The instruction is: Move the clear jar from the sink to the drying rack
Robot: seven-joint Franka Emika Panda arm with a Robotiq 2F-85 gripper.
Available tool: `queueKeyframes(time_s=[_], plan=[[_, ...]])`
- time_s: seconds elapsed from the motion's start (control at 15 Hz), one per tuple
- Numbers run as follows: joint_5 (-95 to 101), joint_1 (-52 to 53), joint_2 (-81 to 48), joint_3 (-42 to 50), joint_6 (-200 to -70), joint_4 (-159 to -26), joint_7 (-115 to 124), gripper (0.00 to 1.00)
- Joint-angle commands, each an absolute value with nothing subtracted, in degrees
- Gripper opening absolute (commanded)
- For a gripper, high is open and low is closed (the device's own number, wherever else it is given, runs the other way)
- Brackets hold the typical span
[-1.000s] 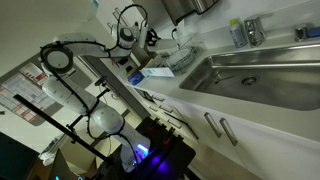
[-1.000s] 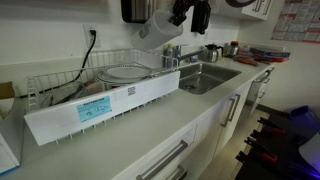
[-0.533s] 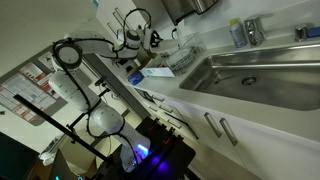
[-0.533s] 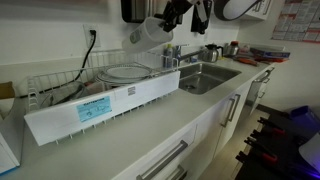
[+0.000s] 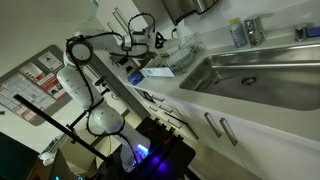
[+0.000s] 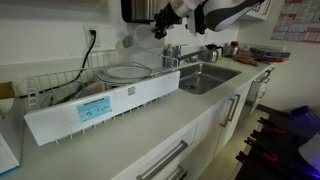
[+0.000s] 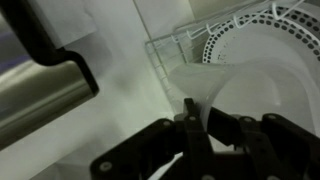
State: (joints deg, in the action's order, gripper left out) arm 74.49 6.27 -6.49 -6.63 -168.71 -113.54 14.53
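Note:
My gripper brings down the clear jar (image 7: 250, 95) over the round white plate next, since the jar is still high.
My gripper (image 7: 205, 115) is shut on the wall of the clear jar (image 7: 250, 95), which fills the lower right of the wrist view. In both exterior views the gripper (image 6: 163, 20) (image 5: 152, 42) hangs high in the air by the back wall, over the sink end of the drying rack (image 6: 60, 82) (image 5: 178, 58). The jar is hard to make out there against the pale wall. The wire rack with a round white plate (image 7: 255, 30) lies below the jar in the wrist view. The steel sink (image 6: 205, 75) (image 5: 255, 75) is beside the rack.
A white labelled panel (image 6: 100, 105) fronts the rack. A faucet (image 6: 175, 50) stands behind the sink, and a small bluish bottle (image 5: 236, 33) sits on its far rim. Kettles and stacked items (image 6: 215, 52) sit past the sink. Cabinets hang overhead (image 6: 135, 8).
The arm has swung along the back wall and down a little, carrying the jar. The gripper stays shut on it.

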Motion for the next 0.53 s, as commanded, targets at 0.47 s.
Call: queueKeyframes(time_s=[0.47], plan=[[65.22, 6.56, -14.69, -9.79, -171.52, -113.21, 12.57, 0.02]])
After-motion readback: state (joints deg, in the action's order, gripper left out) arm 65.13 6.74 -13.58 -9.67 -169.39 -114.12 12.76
